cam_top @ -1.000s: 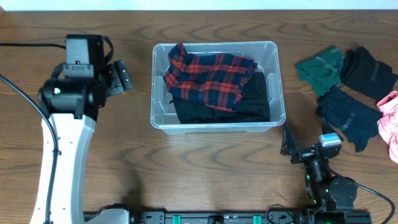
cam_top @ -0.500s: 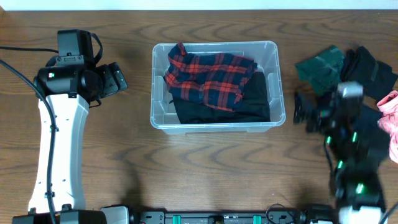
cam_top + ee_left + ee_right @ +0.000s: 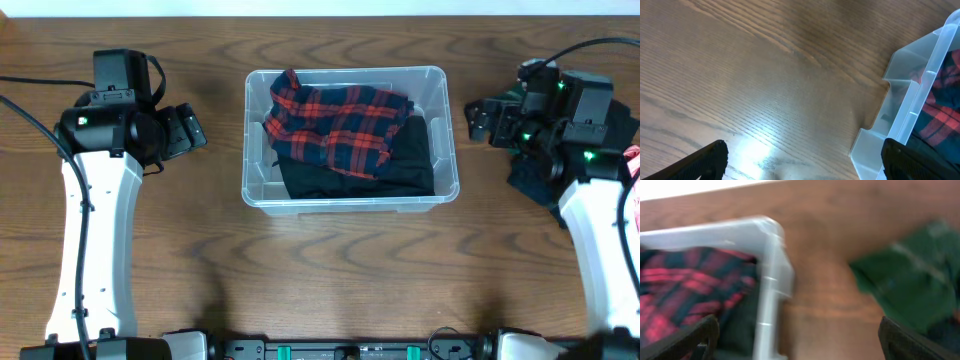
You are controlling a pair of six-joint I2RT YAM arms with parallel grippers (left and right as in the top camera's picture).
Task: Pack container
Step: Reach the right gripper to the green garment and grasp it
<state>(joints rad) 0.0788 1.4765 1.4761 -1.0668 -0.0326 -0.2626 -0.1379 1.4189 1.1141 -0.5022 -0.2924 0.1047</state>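
I should move my right gripper to the right in the overhead view and lower it onto the green garment near the navy piece (image 3: 926, 302), because the green garment is outside the tub.
The container (image 3: 345, 204), a clear plastic tub, stands at the table's middle and holds a red plaid shirt (image 3: 335, 122) on top of a black garment (image 3: 395, 170). My left gripper (image 3: 190, 130) hovers open to the tub's left, with only bare wood between its fingers. Its wrist view shows the tub's corner (image 3: 920, 95) by the right fingertip (image 3: 905, 160). My right gripper (image 3: 481, 118) hangs open just right of the tub, empty. The blurred right wrist view shows the tub's corner (image 3: 771, 265) and a green garment (image 3: 910, 285).
Loose clothes lie at the right, partly under my right arm: a dark navy piece (image 3: 528, 178) and a pink one (image 3: 632, 158) at the table's edge. A black cable (image 3: 30, 80) runs in from the left edge.
My right arm has swung back from near the tub's front right corner to beside the tub's right wall, over the clothes pile. The left arm shifted slightly left, then held still.
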